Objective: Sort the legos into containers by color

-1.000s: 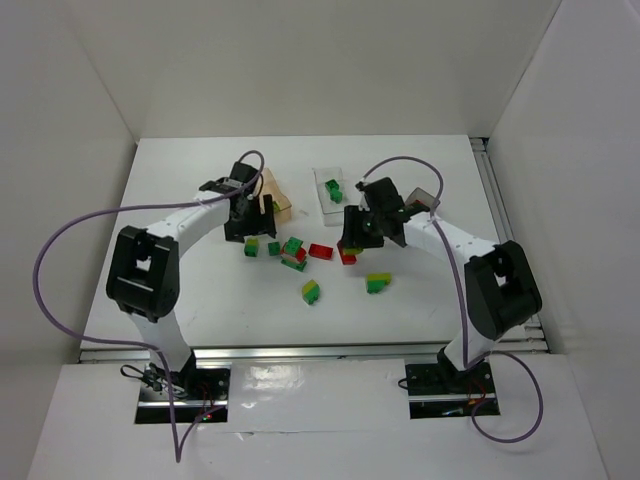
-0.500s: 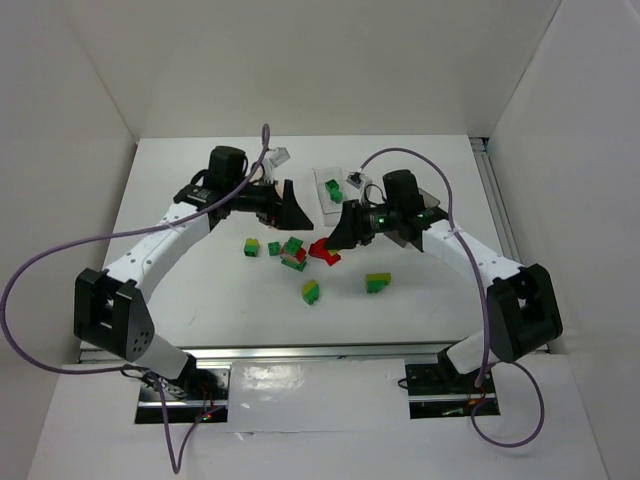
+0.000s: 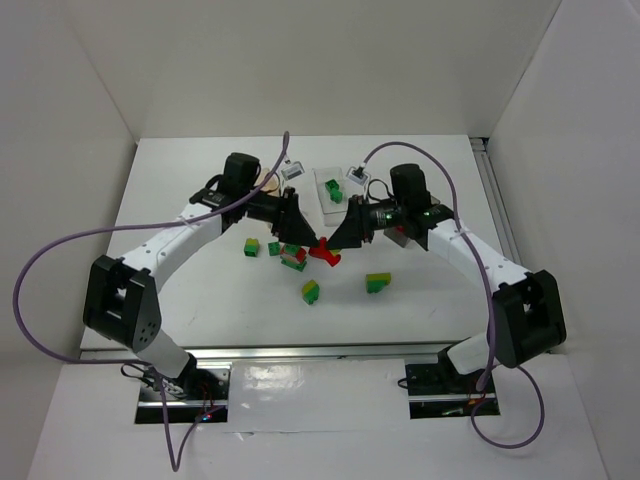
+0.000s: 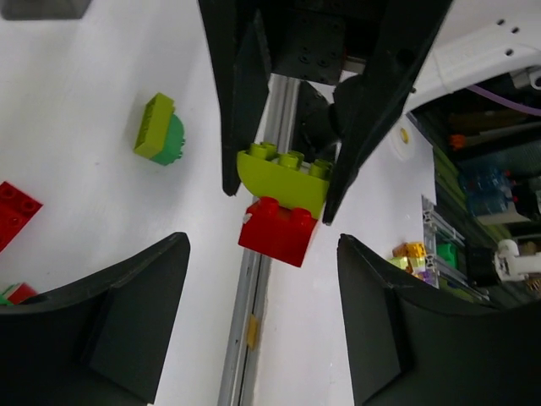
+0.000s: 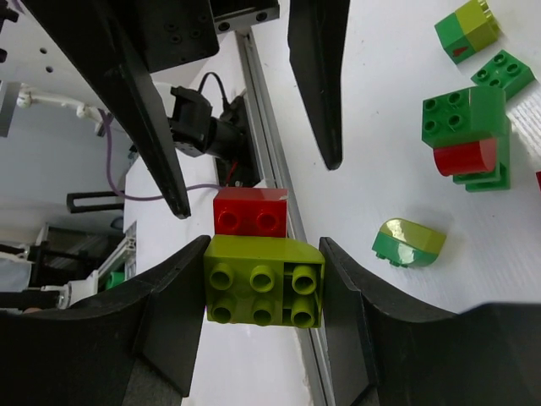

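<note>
My right gripper carries the yellow-green brick over the tan container next and releases, since the container lies outward of the gripper, to its left in the top view.
My right gripper (image 5: 264, 254) is shut on the yellow-green brick (image 5: 262, 292) of a two-colour lego stack, held off the table at mid-table. A red brick (image 5: 249, 211) is stuck to it and points at my left gripper (image 4: 262, 245). That gripper is open, its fingers (image 4: 135, 321) wide on either side of the red brick (image 4: 277, 230) without touching it. From above, the two grippers (image 3: 298, 232) (image 3: 338, 238) face each other over the stack (image 3: 323, 250). The clear container (image 3: 333, 205) holds a green lego (image 3: 333, 186). The other containers are hidden behind the arms.
Loose legos lie on the table in front of the grippers: a green and yellow-green pair (image 3: 251, 247), a green one (image 3: 274, 247), a green and red stack (image 3: 294, 257), and two green and yellow-green bricks (image 3: 312, 291) (image 3: 378, 283). White walls close in the back and sides.
Both grippers have swung in to face each other at mid-table. The right one has lifted the stack from the table. The left jaws have narrowed a little round the red brick.
</note>
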### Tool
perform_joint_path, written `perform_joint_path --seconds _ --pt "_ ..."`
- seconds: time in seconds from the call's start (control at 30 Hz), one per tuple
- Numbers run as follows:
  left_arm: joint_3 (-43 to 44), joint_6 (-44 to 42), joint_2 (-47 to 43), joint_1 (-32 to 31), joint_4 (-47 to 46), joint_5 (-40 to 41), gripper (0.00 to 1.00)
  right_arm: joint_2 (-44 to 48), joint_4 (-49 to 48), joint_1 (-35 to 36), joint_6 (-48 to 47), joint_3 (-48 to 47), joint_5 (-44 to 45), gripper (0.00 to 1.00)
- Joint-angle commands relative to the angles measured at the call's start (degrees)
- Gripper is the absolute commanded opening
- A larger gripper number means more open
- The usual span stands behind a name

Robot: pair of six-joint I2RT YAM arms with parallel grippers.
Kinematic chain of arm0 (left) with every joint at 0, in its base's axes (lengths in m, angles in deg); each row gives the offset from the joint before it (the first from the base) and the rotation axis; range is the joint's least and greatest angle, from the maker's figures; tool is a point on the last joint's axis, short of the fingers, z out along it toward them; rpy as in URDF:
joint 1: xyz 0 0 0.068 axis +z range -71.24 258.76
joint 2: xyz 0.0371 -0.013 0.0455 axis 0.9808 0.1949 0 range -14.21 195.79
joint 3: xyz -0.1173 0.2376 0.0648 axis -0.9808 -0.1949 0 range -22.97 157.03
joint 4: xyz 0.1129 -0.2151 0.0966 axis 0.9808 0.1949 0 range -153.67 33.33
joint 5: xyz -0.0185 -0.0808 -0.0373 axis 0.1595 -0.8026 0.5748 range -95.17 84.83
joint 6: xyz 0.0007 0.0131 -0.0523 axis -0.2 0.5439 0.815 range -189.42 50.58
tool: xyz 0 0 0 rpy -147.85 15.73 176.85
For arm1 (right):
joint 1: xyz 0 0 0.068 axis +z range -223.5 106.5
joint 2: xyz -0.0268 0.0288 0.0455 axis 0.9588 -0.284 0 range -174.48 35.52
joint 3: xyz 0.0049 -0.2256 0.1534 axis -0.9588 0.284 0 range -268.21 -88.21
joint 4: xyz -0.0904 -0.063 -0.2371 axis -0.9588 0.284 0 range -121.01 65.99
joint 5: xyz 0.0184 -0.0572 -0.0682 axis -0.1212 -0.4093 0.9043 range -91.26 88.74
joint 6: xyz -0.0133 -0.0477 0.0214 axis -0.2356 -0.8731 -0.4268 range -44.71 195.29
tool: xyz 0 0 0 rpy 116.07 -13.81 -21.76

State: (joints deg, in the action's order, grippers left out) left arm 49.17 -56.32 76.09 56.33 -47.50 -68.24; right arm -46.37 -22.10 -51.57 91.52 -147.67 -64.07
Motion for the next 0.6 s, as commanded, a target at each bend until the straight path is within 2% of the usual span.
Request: perform_joint_path --seconds 0.0,0.37,0.5,0.57 --pt "-1.29 -2.91 0.49 0.02 -3.94 -7.24 0.78 1.91 -4.07 -0.66 0.73 -2.41 -2.67 0.37" --pt "-2.35 0.78 1.19 -1.65 -9.74 -9.62 0.80 1.91 -4.78 -0.66 1.88 -3.03 -2.58 0.37" --pt "-3.06 4.39 1.19 -1.65 -14.67 -10.67 0.69 1.38 -4.25 -0.66 1.35 -3.03 -2.58 0.37" --pt "-2.35 4.39 1.81 -2.26 -13.97 -9.88 0.58 1.38 -4.25 -0.66 1.35 -3.03 -2.58 0.37"
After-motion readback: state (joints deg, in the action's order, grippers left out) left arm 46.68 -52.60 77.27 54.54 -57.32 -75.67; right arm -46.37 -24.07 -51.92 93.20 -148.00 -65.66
